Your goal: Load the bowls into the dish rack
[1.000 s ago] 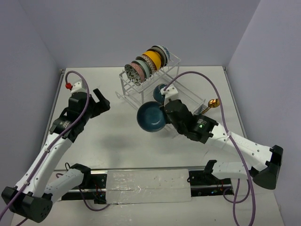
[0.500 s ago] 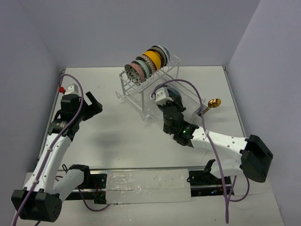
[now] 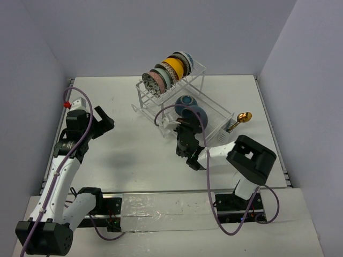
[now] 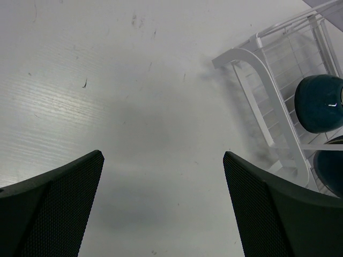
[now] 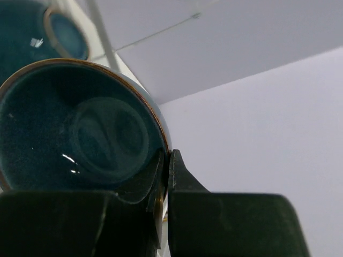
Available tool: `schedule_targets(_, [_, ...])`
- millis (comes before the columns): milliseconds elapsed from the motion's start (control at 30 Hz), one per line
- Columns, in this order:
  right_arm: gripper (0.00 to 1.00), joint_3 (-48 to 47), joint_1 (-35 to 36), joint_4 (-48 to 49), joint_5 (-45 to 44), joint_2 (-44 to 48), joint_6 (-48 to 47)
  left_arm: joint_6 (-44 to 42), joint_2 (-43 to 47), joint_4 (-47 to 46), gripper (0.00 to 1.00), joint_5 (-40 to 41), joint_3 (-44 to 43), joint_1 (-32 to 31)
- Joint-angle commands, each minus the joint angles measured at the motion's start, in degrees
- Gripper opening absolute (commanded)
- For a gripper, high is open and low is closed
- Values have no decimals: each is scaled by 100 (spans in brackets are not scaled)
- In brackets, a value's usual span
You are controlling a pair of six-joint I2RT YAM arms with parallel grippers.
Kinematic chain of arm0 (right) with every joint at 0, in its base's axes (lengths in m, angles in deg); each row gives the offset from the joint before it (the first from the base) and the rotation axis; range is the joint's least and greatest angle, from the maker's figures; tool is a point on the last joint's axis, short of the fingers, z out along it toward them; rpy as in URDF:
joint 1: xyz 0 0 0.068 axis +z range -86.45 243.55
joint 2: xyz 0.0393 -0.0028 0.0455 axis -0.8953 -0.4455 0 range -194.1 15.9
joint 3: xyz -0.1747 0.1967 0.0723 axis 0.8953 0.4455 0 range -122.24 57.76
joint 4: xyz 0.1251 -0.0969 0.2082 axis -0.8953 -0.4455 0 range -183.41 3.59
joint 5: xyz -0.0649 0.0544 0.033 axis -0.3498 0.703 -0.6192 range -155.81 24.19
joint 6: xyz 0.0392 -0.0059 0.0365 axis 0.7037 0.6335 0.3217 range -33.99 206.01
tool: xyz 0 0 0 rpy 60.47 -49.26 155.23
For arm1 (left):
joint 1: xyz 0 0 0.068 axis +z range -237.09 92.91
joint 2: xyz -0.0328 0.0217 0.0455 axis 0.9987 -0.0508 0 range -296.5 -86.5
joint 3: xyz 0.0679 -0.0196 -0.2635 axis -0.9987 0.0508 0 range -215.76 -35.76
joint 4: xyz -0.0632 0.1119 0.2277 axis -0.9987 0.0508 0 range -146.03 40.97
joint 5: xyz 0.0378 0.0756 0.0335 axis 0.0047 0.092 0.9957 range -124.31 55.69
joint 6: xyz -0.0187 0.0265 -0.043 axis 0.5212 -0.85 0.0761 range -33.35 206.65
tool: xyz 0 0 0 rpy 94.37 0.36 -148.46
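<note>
I need to lower my right gripper next and pull it back toward the tray's near edge, then let go of the held bowl's rim, because the first bowl is close behind.
The dish rack (image 3: pixel 142 97) stands at the back centre. Several bowls (image 3: pixel 167 71) stand on edge in its upper shelf. A dark blue bowl (image 3: pixel 185 101) sits in the lower tray. My right gripper (image 3: pixel 188 124) is shut on the rim of a second dark blue bowl (image 3: pixel 196 113) and holds it at the lower tray, just in front of the first. In the right wrist view the fingers (image 5: pixel 179 171) pinch that bowl's rim (image 5: pixel 80 134). My left gripper (image 3: pixel 103 121) is open and empty over the bare table, left of the rack (image 4: pixel 257 96).
A gold spoon (image 3: pixel 244 117) sticks out of the cutlery holder at the rack's right end. Grey walls close the table at the back and sides. The right arm is folded close in front of the rack.
My right gripper has carried the dark blue bowl from in front of the rack down and back to the lower tray. My left arm has drawn back to the left.
</note>
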Motion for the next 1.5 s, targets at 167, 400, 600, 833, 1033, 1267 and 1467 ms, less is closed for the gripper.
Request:
schedule_targets(167, [0,203,63,3519,-72,-858,-1671,-134,80,-213,99,-108,60,150])
schedule_targets(400, [0,326,273,3527,-125,-1069,-1689,-134,88,-239,99,-222,69,229])
schedule_targets(600, [0,397,537,3527,-239,-1341,-1715,-134,97,-256,99,-240,86,282])
schedule_targets(833, [7,502,862,3527,-467,-1676,-1618,-116,80,-248,99,-249,95,352])
schedule_targets(1033, [21,493,1117,3527,-652,-1922,-1583,-125,71,-265,99,-275,112,388])
schedule_targets(1267, [27,467,1355,3527,-836,-2124,-1460,-125,71,-274,99,-319,121,414])
schedule_targets(1467, [40,458,1425,3519,-854,-2124,-1363,-116,53,-283,99,-336,130,414])
